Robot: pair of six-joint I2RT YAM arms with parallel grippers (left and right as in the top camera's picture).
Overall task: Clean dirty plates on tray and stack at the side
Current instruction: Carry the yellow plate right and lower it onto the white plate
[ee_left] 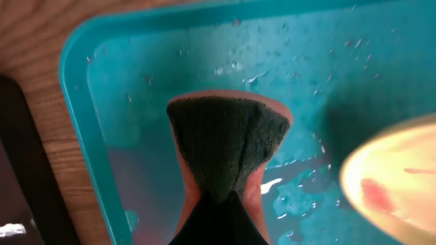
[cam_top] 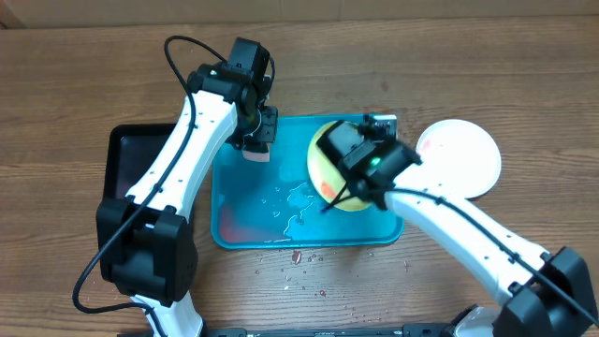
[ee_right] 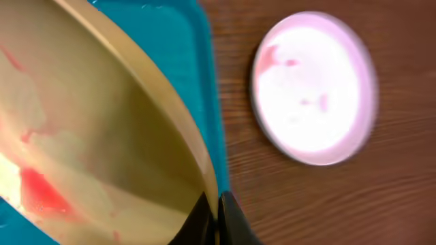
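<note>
I will move my right gripper across next, lower the plate it holds and let go, because the pinkish-white plate (cam_top: 459, 157) (ee_right: 313, 88) lies bare, below it and to its right in the overhead view.
My right gripper (cam_top: 348, 180) (ee_right: 216, 207) is shut on the rim of the yellow-green plate (cam_top: 328, 173) (ee_right: 88, 136) and holds it tilted over the right part of the turquoise tray (cam_top: 243, 234) (ee_right: 204, 82); red smears show on its face. My left gripper (cam_top: 255, 150) (ee_left: 221, 204) is shut on a pink sponge with a dark green scrub side (ee_left: 228, 143) (cam_top: 256, 155), held over the tray's (ee_left: 88, 156) back left part. The plate's blurred edge shows in the left wrist view (ee_left: 395, 177). The pinkish-white plate (cam_top: 459, 157) (ee_right: 313, 88) lies on the table right of the tray, with faint red smears. The light blue plate is out of view.
A black tray (cam_top: 131, 159) (ee_left: 20, 184) lies left of the turquoise one. Water puddles (cam_top: 295, 211) and droplets wet the tray floor. Red wet drops (cam_top: 298, 257) lie on the wooden table in front of the tray.
</note>
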